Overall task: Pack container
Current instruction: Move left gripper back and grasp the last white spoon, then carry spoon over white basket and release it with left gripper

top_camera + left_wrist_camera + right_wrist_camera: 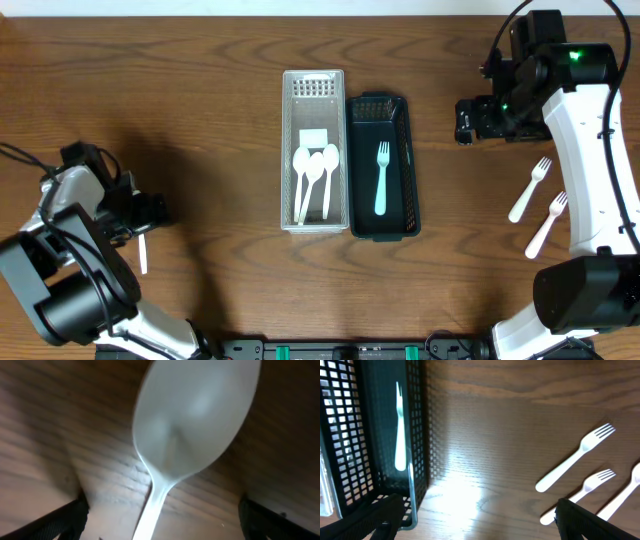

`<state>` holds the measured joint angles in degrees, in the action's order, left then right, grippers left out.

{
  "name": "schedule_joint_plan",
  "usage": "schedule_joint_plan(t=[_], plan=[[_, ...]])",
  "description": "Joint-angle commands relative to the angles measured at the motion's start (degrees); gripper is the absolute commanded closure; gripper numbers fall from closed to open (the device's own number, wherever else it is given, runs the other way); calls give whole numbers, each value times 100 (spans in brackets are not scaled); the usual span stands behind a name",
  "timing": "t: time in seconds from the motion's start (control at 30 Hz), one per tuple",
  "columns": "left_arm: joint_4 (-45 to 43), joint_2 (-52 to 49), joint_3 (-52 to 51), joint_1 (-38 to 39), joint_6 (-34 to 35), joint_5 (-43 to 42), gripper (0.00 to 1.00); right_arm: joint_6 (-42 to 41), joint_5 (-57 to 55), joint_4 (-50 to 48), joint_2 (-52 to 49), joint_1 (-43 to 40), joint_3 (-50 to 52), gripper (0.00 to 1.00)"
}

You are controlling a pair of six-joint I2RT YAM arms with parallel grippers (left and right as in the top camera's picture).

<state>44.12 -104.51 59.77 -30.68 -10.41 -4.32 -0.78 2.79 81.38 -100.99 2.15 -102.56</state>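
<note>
The handle (153, 504) of the white spoon beside the bowl already lies between the open fingers of my left gripper. My left gripper should next stay low over the spoon and close its fingers onto the handle.
A white basket (290, 150) in the middle of the table holds three white spoons (315, 170). Beside it on the right, a black basket (405, 165) holds one fork (381, 180). Two white forks (530, 188) lie loose on the table at the right, and they show beside a third utensil in the right wrist view (575, 457). My left gripper (150, 212) hangs open low over a white spoon (195, 420), its fingers (65, 520) on either side of the handle and apart from it. My right gripper (466, 120) is open and empty between the black basket (417, 435) and the loose forks.
The spoon's handle (143, 253) sticks out below the left gripper near the table's left front. The right arm (590, 150) reaches over the table's right side, above the loose forks. Bare wood lies between the baskets and each gripper.
</note>
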Motion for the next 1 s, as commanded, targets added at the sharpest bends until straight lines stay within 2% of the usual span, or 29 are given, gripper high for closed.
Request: schedule_joint_plan(t=[0.0, 0.13, 0.27, 0.37, 0.4, 0.53, 0.73, 0.97], plan=[[-57, -229, -42, -76, -310, -538, 2, 85, -131, 4, -28, -48, -35, 1], [-92, -387, -42, -76, -304, -579, 0, 85, -131, -42, -28, -48, -35, 1], [-87, -415, -42, -76, -240, -625, 14, 87, -131, -79, -28, -48, -35, 1], [-85, -415, -42, -76, -240, -667, 31, 85, -131, -76, -28, -48, -35, 1], [-85, -415, -42, -76, -240, -667, 41, 85, -131, -76, -28, -48, -35, 1], [-72, -415, -42, -76, -236, -669, 66, 90, -131, -72, -28, -48, -35, 1], [-72, -415, -42, -76, -76, -671, 94, 133, -133, -55, -28, -48, -35, 1], [-72, -413, -15, -74, 240, -680, 94, 166, -131, -24, -28, -48, -35, 1]])
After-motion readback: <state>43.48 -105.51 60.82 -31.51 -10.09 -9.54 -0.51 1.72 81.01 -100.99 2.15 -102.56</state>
